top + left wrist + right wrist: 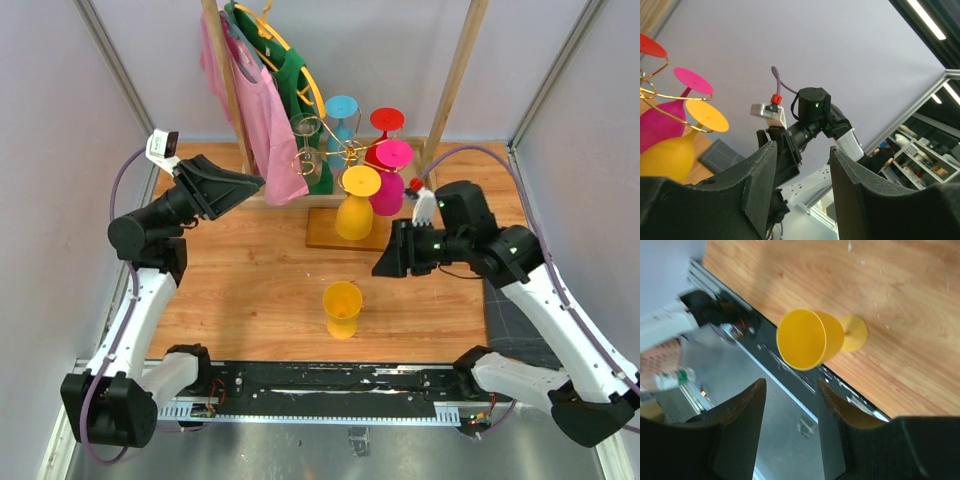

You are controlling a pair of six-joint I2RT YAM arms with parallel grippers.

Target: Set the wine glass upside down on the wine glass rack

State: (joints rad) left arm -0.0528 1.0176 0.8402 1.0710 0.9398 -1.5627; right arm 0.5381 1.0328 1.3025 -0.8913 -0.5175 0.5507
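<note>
I should next lower my right gripper to the part of the yellow wine glass's rim that is nearest my fingers.
A yellow wine glass stands upright on the wooden table, near the front edge. In the right wrist view the yellow wine glass shows its open rim just beyond my fingertips. My right gripper hovers open to the glass's upper right, holding nothing. The gold wire wine glass rack stands on its wooden base at the back, with yellow, magenta, red, blue and clear glasses hanging upside down. My left gripper is open and empty, left of the rack.
A wooden-post clothes rail with a pink garment and a green one stands right behind the rack. A black rail runs along the near table edge. A dark mat lies at the right under my right arm.
</note>
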